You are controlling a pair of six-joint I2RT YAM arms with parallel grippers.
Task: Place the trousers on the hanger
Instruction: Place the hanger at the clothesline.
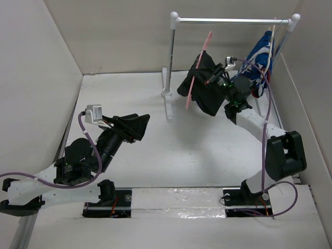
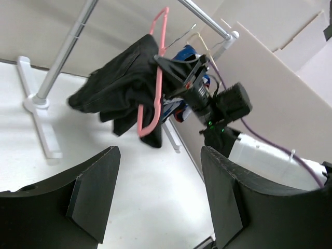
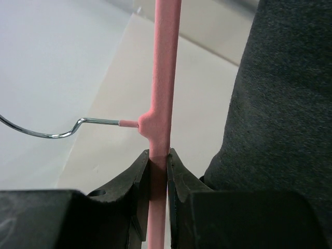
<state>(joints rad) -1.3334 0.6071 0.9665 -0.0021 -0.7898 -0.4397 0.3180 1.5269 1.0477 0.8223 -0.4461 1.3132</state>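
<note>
The metal bar [image 1: 220, 21] lies outward of the right gripper, so the right gripper will move outward, bring the hanger's hook onto that bar and release it there.
The black trousers [image 1: 203, 85] hang bunched over the pink hanger [image 1: 197, 72], held in the air just below the metal rail. My right gripper [image 1: 213, 77] is shut on the hanger; in the right wrist view its jaws clamp the pink bar [image 3: 158, 171] just below the metal hook [image 3: 52, 132], with trousers [image 3: 280, 104] on the right. In the left wrist view the trousers [image 2: 122, 83] drape on the hanger [image 2: 155, 72], which the right gripper [image 2: 179, 67] grips. My left gripper [image 1: 139, 127] is open and empty, high over the table at left, its fingers [image 2: 93, 197] wide apart.
A metal clothes rail [image 1: 228, 21] stands on a white post and foot [image 1: 168, 93] at the back. A blue, white and red patterned garment [image 1: 262, 54] hangs at the rail's right end. White walls close in on both sides.
</note>
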